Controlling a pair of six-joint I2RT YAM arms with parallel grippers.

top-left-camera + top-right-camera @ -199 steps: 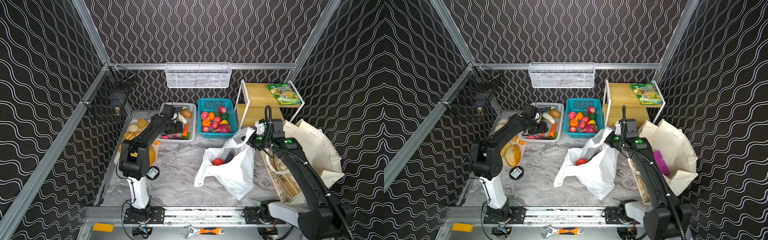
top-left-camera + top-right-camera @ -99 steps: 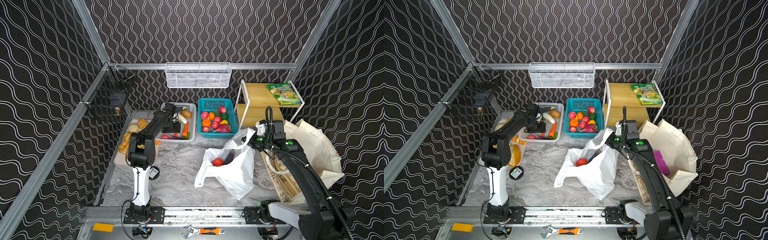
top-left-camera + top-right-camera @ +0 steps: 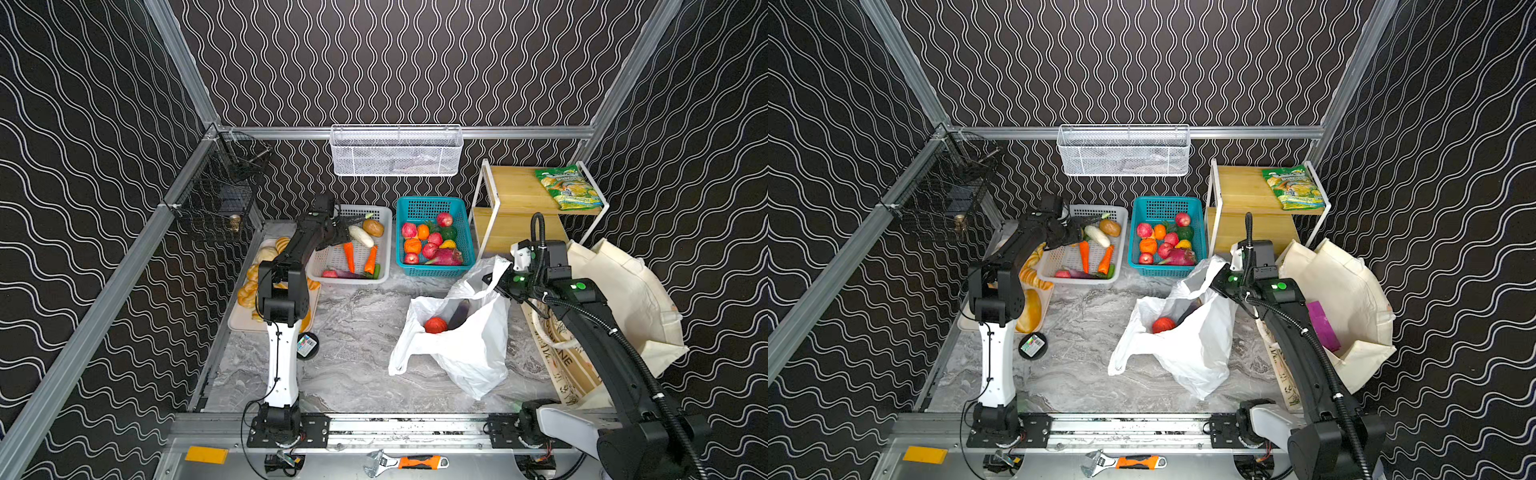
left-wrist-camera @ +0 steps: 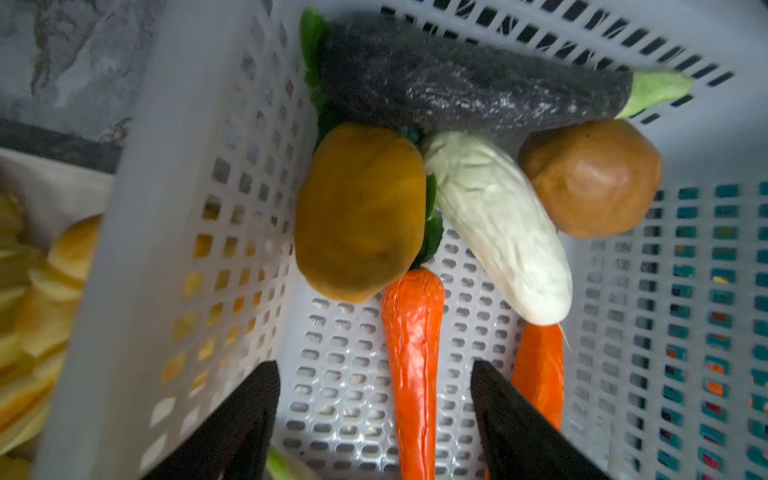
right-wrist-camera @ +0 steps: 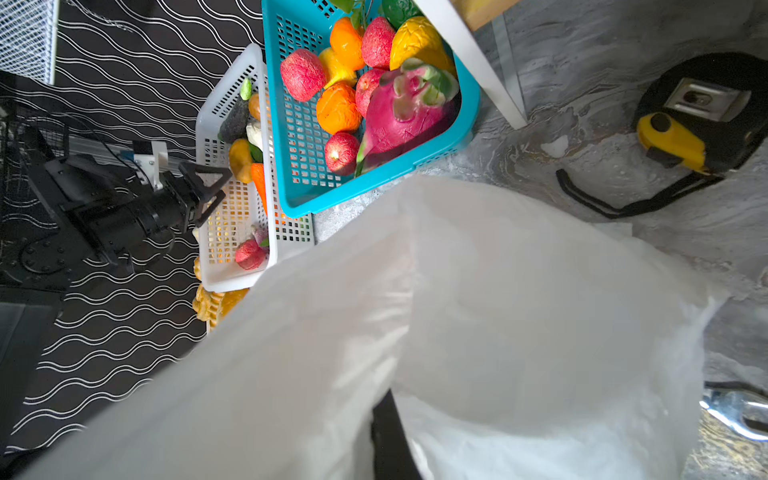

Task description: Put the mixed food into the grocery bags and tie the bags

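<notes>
I will move my left gripper outward and down next, and lower its open fingers around the rounded sides of the yellow potato (image 4: 357, 212), which lies there uncovered.
My left gripper (image 3: 340, 233) (image 4: 374, 368) hangs open inside the white basket (image 3: 386, 216), low over an orange carrot (image 4: 411, 353) that lies between its fingers, untouched. Ahead of it sit a yellow potato (image 4: 357, 212), a white radish (image 4: 498, 224), a brown potato (image 4: 590, 178) and a dark aubergine (image 4: 457, 83). My right gripper (image 3: 496, 279) (image 3: 1219, 277) is shut on the rim of the white plastic bag (image 3: 461, 349) (image 5: 498, 311), holding its mouth up. A red tomato (image 3: 435, 325) and a purple aubergine (image 3: 459, 313) lie inside it. The cream canvas tote (image 3: 623, 299) slumps at the right with a purple packet (image 3: 1320, 324) inside.
A teal basket (image 3: 432, 203) of toy fruit stands beside the white one. A wooden shelf (image 3: 519, 195) at the back right carries a green snack packet (image 3: 567, 187). A bread tray (image 3: 243, 320) lies at the left, and a white mesh basket (image 3: 395, 151) hangs on the back wall.
My left arm has stretched out and reached further back into the white basket, and its jaws have spread wider. The right gripper has kept the bag's rim in place.
</notes>
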